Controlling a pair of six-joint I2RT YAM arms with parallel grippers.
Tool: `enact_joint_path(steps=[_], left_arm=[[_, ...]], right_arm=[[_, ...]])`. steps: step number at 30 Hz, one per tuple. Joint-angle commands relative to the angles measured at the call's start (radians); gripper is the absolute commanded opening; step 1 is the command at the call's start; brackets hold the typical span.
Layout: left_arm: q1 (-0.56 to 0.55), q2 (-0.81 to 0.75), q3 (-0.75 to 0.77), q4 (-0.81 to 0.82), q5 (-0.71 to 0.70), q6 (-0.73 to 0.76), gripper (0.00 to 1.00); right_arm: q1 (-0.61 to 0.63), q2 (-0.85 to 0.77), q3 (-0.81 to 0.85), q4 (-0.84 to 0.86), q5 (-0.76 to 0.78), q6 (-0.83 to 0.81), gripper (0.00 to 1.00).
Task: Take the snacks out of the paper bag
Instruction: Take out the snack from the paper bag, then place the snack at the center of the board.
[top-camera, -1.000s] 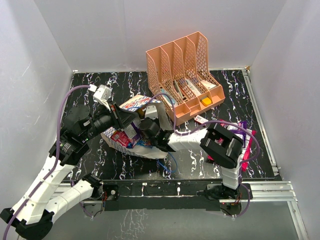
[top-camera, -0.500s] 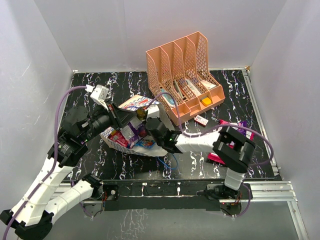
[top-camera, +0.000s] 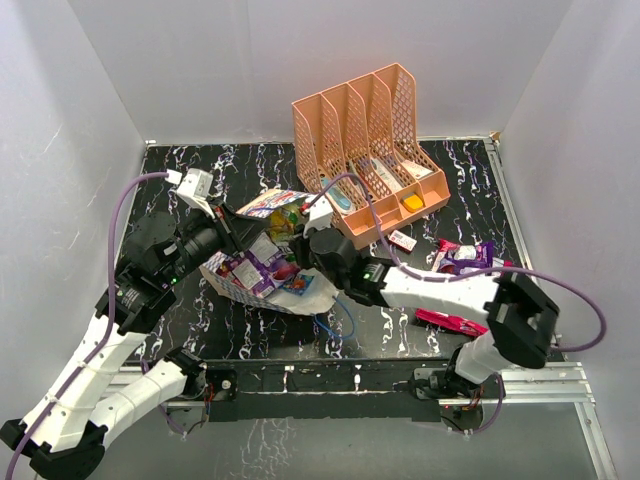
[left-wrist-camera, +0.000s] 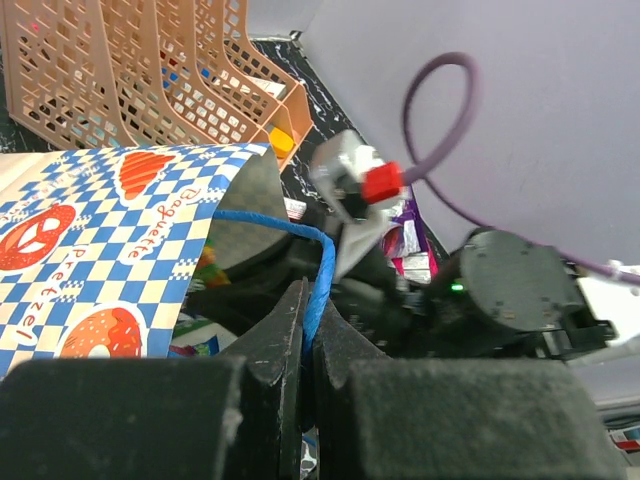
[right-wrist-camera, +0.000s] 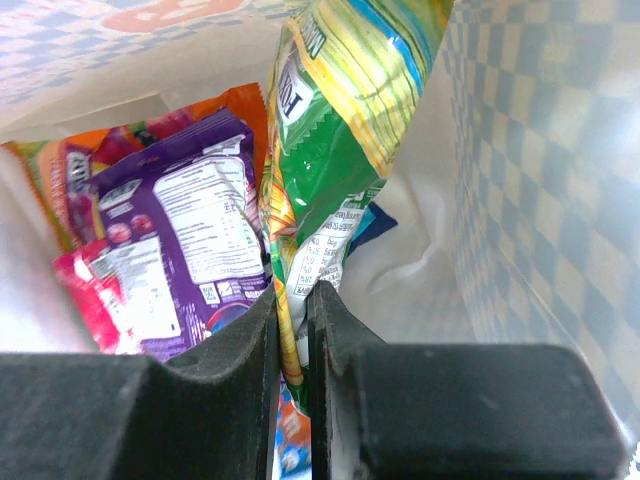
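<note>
I need to move my right gripper next from the bag's opening to the right in the top view and release onto the purple and magenta packets, because snacks already lie there.
The paper bag (top-camera: 304, 299) lies on its side at mid-table with its mouth held open. My left gripper (top-camera: 241, 231) is shut on the bag's blue cord handle (left-wrist-camera: 318, 262) and holds the upper wall (left-wrist-camera: 90, 250) up; its own view shows the jaws (left-wrist-camera: 308, 300) pinching the cord. My right gripper (top-camera: 298, 243) is inside the bag's mouth, shut (right-wrist-camera: 293, 300) on the lower edge of a green-yellow packet (right-wrist-camera: 340, 150). A purple packet (right-wrist-camera: 190, 230), an orange one (right-wrist-camera: 60, 170) and a magenta one (right-wrist-camera: 95, 300) lie inside the bag beside it.
The peach organizer (top-camera: 372, 150) stands right behind the bag. A purple packet (top-camera: 462, 257) and a magenta packet (top-camera: 450, 322) lie on the table at the right. A small packet (top-camera: 402, 240) lies in front of the organizer. White walls close in the table.
My right arm has stretched out, its elbow swinging right and down, with the gripper staying in the bag's mouth. The green-yellow packet now shows higher at the mouth. My left gripper still holds the handle.
</note>
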Motion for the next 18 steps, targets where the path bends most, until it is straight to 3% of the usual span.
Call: enact_joint_path(steps=[1, 4, 13, 18], left_arm=[[-0.006, -0.007, -0.006, 0.012, -0.037, -0.006, 0.00], [-0.006, 0.001, -0.010, 0.011, -0.047, -0.004, 0.00], [-0.006, 0.026, 0.000, 0.030, -0.041, -0.014, 0.00], [-0.006, 0.022, -0.006, 0.021, -0.047, -0.015, 0.00]], right_arm=[[0.009, -0.212, -0.038, -0.112, -0.060, 0.068, 0.07], [0.008, -0.341, -0.069, -0.189, -0.067, 0.064, 0.07], [-0.010, -0.422, 0.073, -0.386, 0.092, 0.052, 0.07], [-0.031, -0.506, 0.115, -0.475, 0.323, 0.081, 0.08]])
